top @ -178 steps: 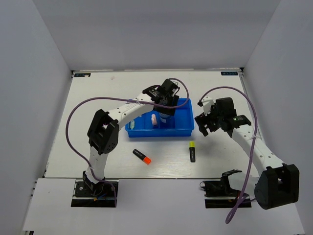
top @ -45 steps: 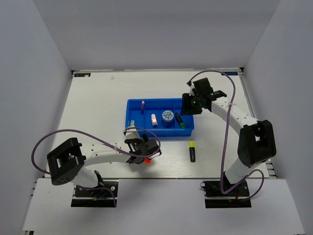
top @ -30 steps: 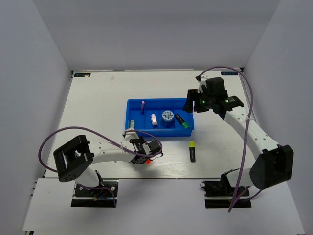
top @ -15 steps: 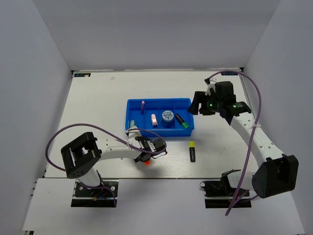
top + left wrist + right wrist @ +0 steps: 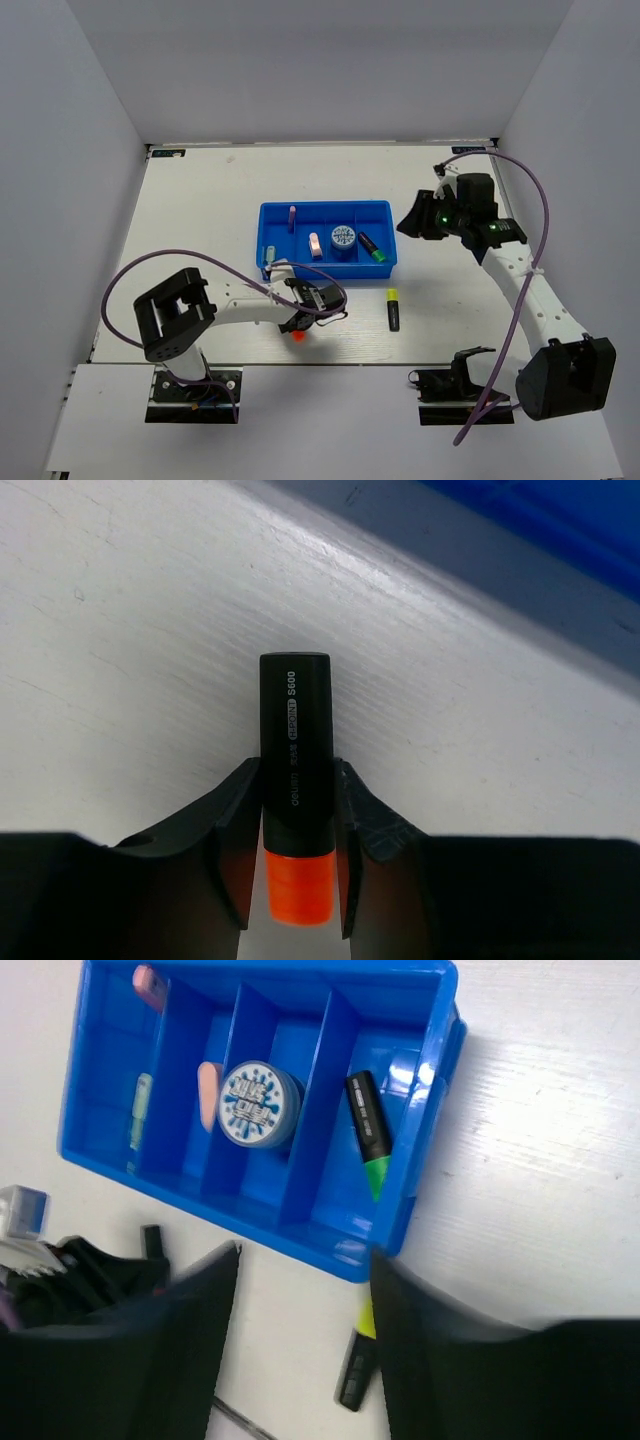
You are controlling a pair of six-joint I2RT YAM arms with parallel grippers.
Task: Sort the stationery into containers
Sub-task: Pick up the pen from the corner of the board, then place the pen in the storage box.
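My left gripper will go up, swing outward over the green-capped marker's compartment [image 5: 367, 254] and come down to release the orange-capped marker there, as that compartment already holds its kind.
The blue tray [image 5: 325, 206] holds a pink eraser [image 5: 292, 212], a second pink eraser [image 5: 315, 244], the blue-and-white disc [image 5: 343, 238], a green-capped marker [image 5: 373, 248] and a pale green piece [image 5: 269, 252]. In front of the tray, my left gripper [image 5: 303, 318] is low on the table. It is shut on the orange-capped marker [image 5: 295, 720], with a finger [image 5: 240, 800] pressed to each side. My right gripper [image 5: 418, 220] hangs open and empty to the right of the tray [image 5: 437, 1070]. A yellow-capped marker [image 5: 392, 308] lies on the table.
White walls close in the table on three sides. The left arm's purple cable [image 5: 150, 270] loops over the near left of the table. The yellow-capped marker [image 5: 358, 1360] shows just below the tray's near right corner in the right wrist view.
My left gripper came down from over the tray to the near side of the table and closed on the orange-capped marker. My right arm drew away from the tray to the right, and its jaws narrowed.
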